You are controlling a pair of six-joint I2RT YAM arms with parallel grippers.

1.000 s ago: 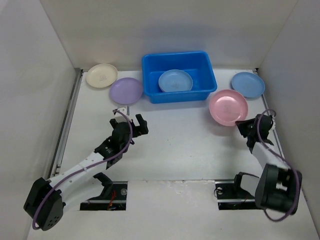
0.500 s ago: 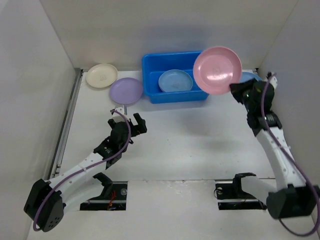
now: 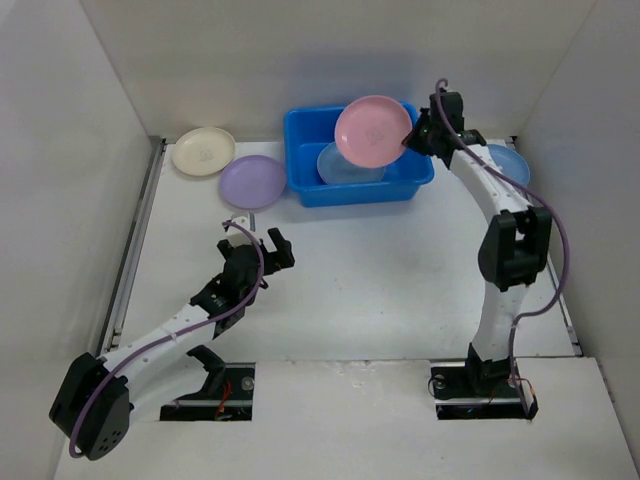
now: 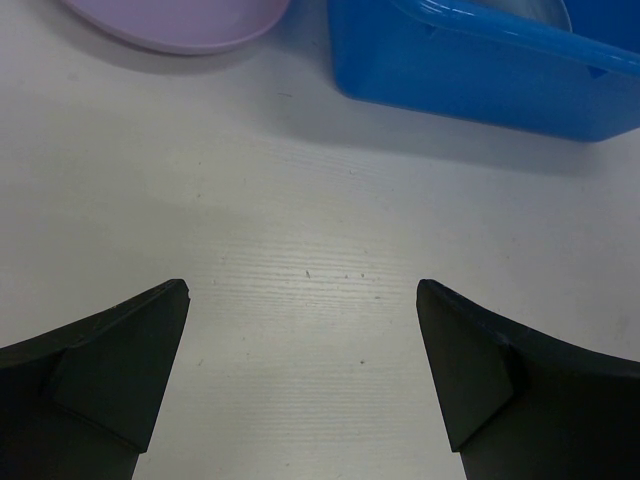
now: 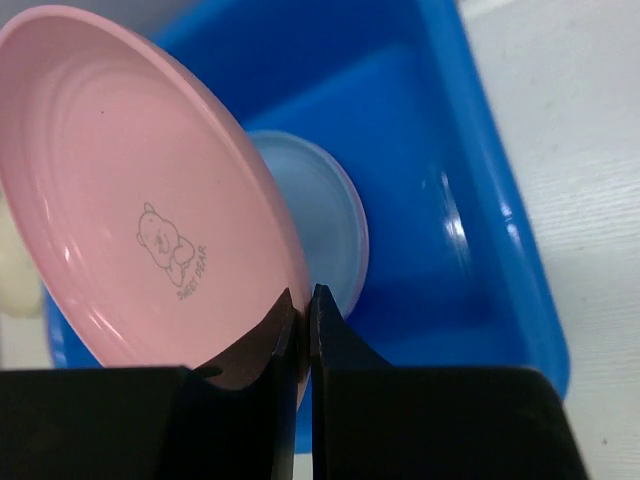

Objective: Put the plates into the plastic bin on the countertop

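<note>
The pink plate (image 3: 372, 130) is still hanging tilted above the light blue plate in the bin, so I need to lower my right gripper toward the light blue plate next and let go of the pink plate's rim there.
My right gripper (image 3: 410, 137) is shut on the rim of a pink plate (image 3: 372, 130) and holds it tilted above the blue plastic bin (image 3: 308, 180); in the right wrist view the pink plate (image 5: 130, 230) shows a bear print. A light blue plate (image 3: 340, 170) lies inside the bin, also in the right wrist view (image 5: 325, 225). A lavender plate (image 3: 252, 181) and a cream plate (image 3: 203, 151) lie left of the bin. Another light blue plate (image 3: 512, 166) lies right of it. My left gripper (image 3: 262, 245) is open and empty over the countertop (image 3: 380, 280), below the lavender plate (image 4: 180, 20).
White walls enclose the countertop, with a metal rail (image 3: 135, 250) along the left side. The bin's near wall (image 4: 480, 70) shows at the top of the left wrist view. The right arm (image 3: 500, 215) stretches up across the right side.
My right arm has lifted the pink plate from the counter right of the bin and carried it left to above the bin. The left arm has barely moved.
</note>
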